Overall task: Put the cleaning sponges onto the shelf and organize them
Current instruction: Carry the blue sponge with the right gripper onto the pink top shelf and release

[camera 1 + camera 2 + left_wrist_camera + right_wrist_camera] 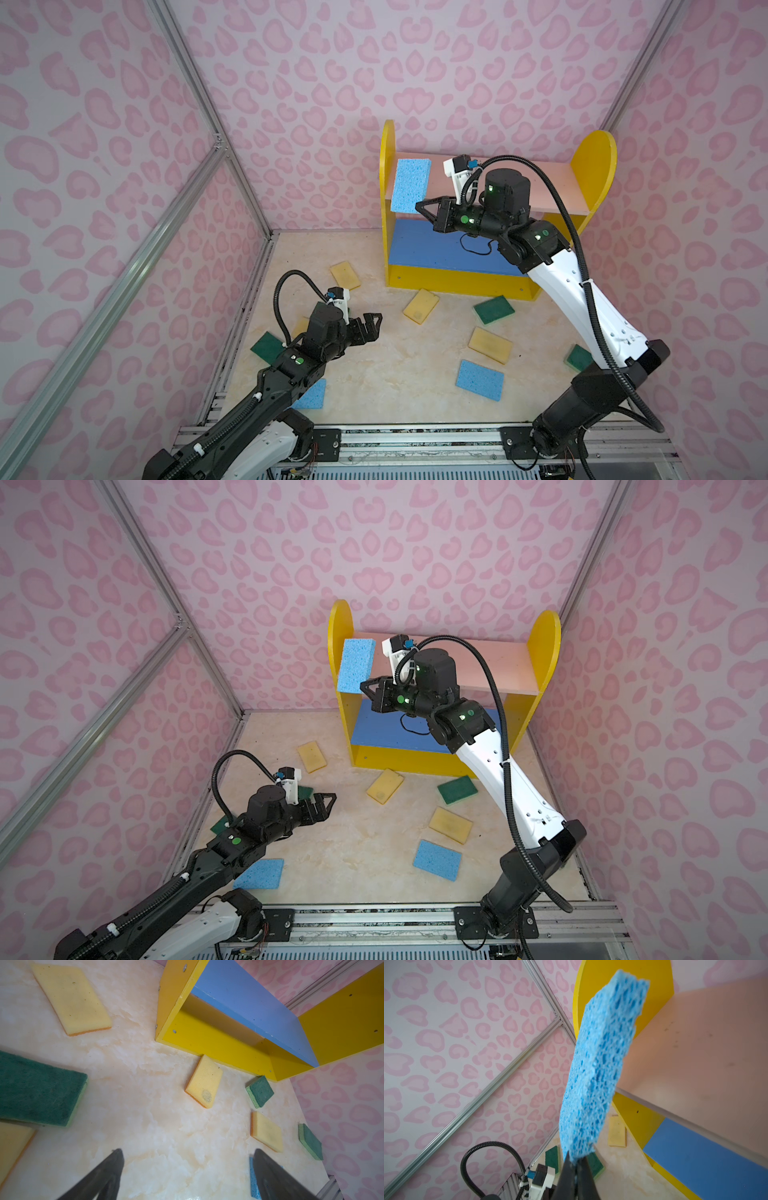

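Note:
My right gripper pushes outward over the pink board's end (436,179) (650,1054) by the yellow panel next and releases the sponge, since the sponge's near edge still overhangs the front.
The shelf (540,183) (498,667) stands against the back wall, with its pink upper board (695,1043) and blue middle board (249,1001) bare. My right gripper (420,205) (365,684) (576,1162) is shut on the near edge of a light blue sponge (410,185) (355,665) (600,1064). It holds the sponge tilted over the pink board's left end, beside the yellow side panel. My left gripper (372,322) (328,802) (188,1152) hangs open and empty above bare floor. Several cleaning sponges lie scattered on the floor.
On the floor lie yellow sponges (345,275) (420,306) (490,345), green sponges (493,309) (578,357) (268,345) and blue sponges (480,379) (311,397). A green sponge (37,1088) lies close beside my left gripper. Pink walls enclose three sides. A metal rail (415,436) runs along the front.

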Tool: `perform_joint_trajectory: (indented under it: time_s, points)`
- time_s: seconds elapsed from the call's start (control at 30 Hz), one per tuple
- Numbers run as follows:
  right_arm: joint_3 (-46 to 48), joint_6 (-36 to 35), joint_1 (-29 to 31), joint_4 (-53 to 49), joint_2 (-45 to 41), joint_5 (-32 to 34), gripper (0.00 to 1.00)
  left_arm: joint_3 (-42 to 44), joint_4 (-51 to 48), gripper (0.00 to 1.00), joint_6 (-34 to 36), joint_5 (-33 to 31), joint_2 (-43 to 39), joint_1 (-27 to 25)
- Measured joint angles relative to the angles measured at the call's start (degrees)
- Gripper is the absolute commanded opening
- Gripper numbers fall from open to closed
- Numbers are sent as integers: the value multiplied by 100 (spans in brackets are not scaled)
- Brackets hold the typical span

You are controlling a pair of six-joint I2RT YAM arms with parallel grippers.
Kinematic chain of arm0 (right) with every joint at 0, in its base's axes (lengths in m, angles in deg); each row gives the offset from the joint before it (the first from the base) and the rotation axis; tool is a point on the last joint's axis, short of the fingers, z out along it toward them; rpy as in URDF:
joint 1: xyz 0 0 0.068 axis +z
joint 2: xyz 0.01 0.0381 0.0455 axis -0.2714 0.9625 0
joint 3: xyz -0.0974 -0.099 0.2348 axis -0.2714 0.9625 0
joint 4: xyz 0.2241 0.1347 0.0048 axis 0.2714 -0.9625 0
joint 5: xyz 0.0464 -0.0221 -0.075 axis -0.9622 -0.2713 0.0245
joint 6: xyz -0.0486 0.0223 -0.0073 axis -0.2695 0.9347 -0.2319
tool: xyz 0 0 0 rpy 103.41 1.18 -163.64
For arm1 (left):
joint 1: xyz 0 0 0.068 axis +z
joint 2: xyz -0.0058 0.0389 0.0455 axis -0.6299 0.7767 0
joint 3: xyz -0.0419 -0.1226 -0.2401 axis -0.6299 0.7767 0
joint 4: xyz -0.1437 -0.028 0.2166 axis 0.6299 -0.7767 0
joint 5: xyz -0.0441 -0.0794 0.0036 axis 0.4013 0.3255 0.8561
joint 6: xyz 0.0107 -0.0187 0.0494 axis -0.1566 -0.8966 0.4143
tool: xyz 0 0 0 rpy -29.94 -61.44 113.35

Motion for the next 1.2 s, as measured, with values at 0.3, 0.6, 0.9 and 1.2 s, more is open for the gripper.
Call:
perform_joint_trajectory:
  time_s: [0.3, 0.6, 0.9, 1.2]
  points:
    - [-1545, 162, -310, -232, 1222, -186, 5, 59, -7, 98, 46, 2, -98, 2]
    - [-2063, 310, -437, -393, 1749, -446, 6, 59, -22, 98, 90, 4, -103, 2]
    - [-2063, 345, -516, -525, 1851, -503, 29, 59, -28, 99, 127, 4, -4, 2]
    - [-2074, 299, -570, -498, 1858, -501, 44, 59, -26, 98, 125, 4, 11, 2]
